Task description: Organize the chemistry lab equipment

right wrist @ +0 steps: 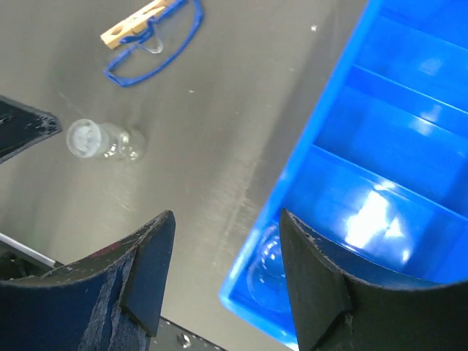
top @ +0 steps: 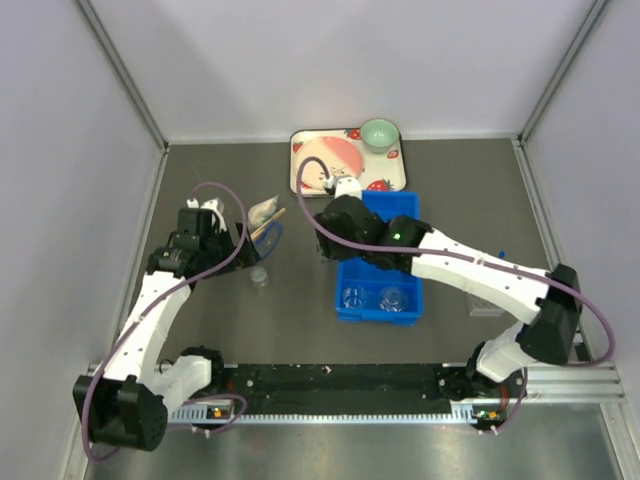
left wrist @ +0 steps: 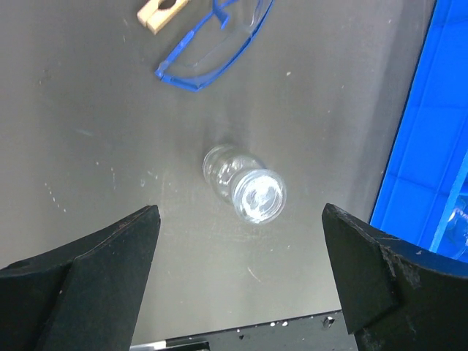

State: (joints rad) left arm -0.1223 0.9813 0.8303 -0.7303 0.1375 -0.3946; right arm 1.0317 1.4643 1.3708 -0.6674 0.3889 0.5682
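Observation:
My left gripper is above the flask and next needs to go down toward the right in the overhead view, to the flask and around its body [top: 260, 277] [left wrist: 236, 174].
A small clear glass flask [left wrist: 245, 186] rests on the dark table, also seen from above [top: 259, 278] and in the right wrist view [right wrist: 102, 140]. My left gripper [left wrist: 241, 241] hangs open just short of the flask, nothing between its fingers; from above it sits left of the flask [top: 240, 240]. My right gripper [right wrist: 227, 248] is open and empty over the left rim of the blue bin [right wrist: 409, 146]. A clear glass beaker [right wrist: 270, 267] sits in the bin's near corner. From above, two glass beakers [top: 353, 296] [top: 392, 297] show in the bin's near compartment [top: 340, 300].
Blue-framed safety glasses [left wrist: 212, 44] and a wooden clip [left wrist: 162, 13] lie beyond the flask. A strawberry-print tray [top: 395, 175] with a green bowl [top: 379, 133] stands at the back. Something clear [top: 487, 300] lies partly under the right arm.

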